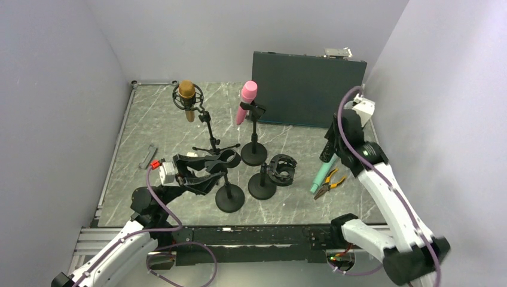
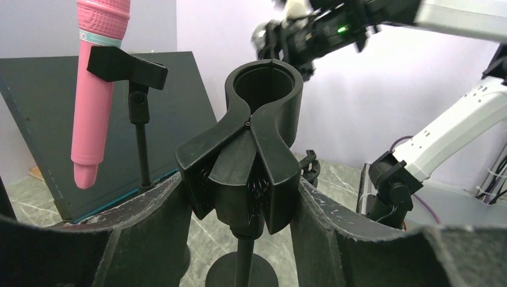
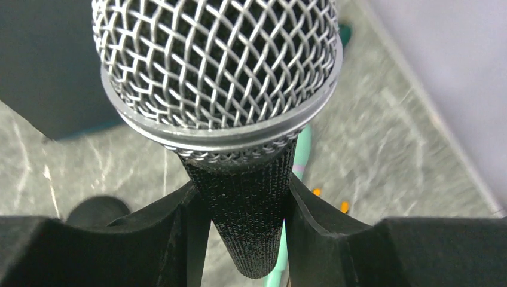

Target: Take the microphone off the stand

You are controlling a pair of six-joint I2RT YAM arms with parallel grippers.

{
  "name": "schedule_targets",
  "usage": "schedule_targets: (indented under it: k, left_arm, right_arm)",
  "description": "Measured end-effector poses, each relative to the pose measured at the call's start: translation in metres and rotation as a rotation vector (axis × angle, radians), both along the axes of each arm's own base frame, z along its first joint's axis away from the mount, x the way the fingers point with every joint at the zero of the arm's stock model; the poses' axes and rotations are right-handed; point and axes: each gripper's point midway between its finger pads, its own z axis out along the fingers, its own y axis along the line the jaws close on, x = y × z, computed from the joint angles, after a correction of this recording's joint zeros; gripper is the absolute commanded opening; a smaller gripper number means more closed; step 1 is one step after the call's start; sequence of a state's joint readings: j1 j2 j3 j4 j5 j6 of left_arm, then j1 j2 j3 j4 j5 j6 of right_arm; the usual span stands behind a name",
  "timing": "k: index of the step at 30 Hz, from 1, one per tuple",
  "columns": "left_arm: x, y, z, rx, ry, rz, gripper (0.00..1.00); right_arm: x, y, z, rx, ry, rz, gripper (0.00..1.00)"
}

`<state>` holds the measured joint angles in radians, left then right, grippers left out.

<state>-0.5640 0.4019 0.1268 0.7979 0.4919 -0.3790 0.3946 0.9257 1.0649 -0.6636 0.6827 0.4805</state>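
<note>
Next, my right gripper will lower almost straight down to release the black microphone, since bare tabletop [image 1: 309,164] beside the teal microphone lies below it.
The black microphone [image 3: 218,72] with a silver mesh head is held by its textured body in my right gripper [image 3: 248,221], which is shut on it. In the top view this gripper [image 1: 330,148] is raised over the right side of the table, away from the stand. The stand [image 1: 229,197] has a round black base, and its black spring clip [image 2: 251,155] has an empty ring on top. My left gripper [image 2: 239,203] is opening around the clip's two handles; in the top view it [image 1: 206,168] is at the front left.
A pink microphone [image 1: 246,101] sits clipped on a second stand and a brown microphone [image 1: 188,98] on a tripod. An empty shock-mount stand [image 1: 278,170] stands mid-table. A teal microphone [image 1: 320,173] and orange-handled pliers [image 1: 330,184] lie on the table beside the bare spot under my right gripper. A dark panel [image 1: 308,89] leans at the back.
</note>
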Motion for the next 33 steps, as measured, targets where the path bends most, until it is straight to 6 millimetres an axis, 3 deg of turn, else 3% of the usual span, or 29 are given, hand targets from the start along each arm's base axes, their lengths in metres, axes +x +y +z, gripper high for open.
schedule_targets:
  k: [2,3,6,9,13,16,23,28,33]
  left_arm:
    - [0.001,0.000,0.000,0.004,0.009,0.001,0.68]
    - [0.001,-0.001,-0.002,0.010,0.018,0.001,0.71]
    - [0.004,-0.002,-0.016,0.044,0.074,0.000,0.79]
    - [0.004,-0.002,-0.022,0.061,0.097,0.001,0.90]
    - [0.004,-0.002,-0.024,0.073,0.116,0.001,0.99]
    - [0.004,-0.002,-0.022,0.071,0.115,0.001,0.99]
    - [-0.005,0.003,-0.013,0.069,0.108,0.002,0.99]
    - [-0.018,0.016,0.013,0.077,0.070,0.032,0.99]
    - [-0.034,0.035,0.053,0.105,0.055,0.088,0.99]
  right_arm:
    - [0.013,-0.001,-0.036,0.065,0.111,-0.004,0.00]
    - [0.018,0.001,-0.064,0.110,0.189,0.004,0.00]
    - [0.012,0.006,-0.137,0.239,0.414,0.018,0.00]
    - [0.003,0.020,-0.179,0.368,0.569,0.040,0.00]
    - [0.008,0.038,-0.194,0.469,0.616,0.075,0.00]
    - [0.013,0.047,-0.204,0.522,0.643,0.072,0.00]
    - [0.028,0.043,-0.233,0.535,0.743,-0.042,0.05]
    - [0.023,0.037,-0.238,0.520,0.762,-0.090,0.14]
    - [0.022,0.034,-0.241,0.509,0.766,-0.105,0.24]
